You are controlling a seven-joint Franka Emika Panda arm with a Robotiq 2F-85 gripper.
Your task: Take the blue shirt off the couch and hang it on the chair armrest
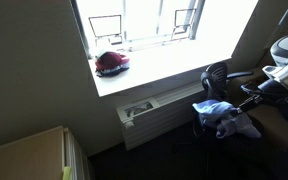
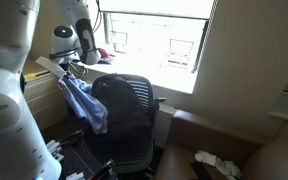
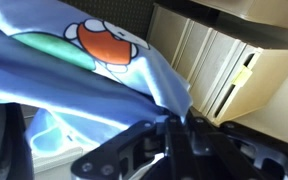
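The shirt-draped armrest [image 2: 87,99] is below the gripper and the cloth already hangs there, so the robot should move its gripper down toward the black office chair [image 2: 124,110] and release the fold.
The blue shirt [image 1: 222,115] hangs from my gripper [image 1: 246,97] over the black office chair [image 1: 220,80], at its armrest. In an exterior view the shirt [image 2: 84,103] drapes down beside the chair [image 2: 124,110] below my gripper [image 2: 72,72]. In the wrist view the shirt [image 3: 74,80] fills the left, with a green, orange and white cartoon print. My gripper [image 3: 172,128] is shut on a fold of its cloth. The couch [image 2: 234,150] is at the lower right of an exterior view.
A window sill [image 1: 154,70] carries a red object [image 1: 111,63]. A white radiator [image 1: 159,110] sits below it and shows in the wrist view [image 3: 219,60]. A wooden cabinet [image 1: 24,155] stands at lower left. White cloth [image 2: 216,165] lies on the couch.
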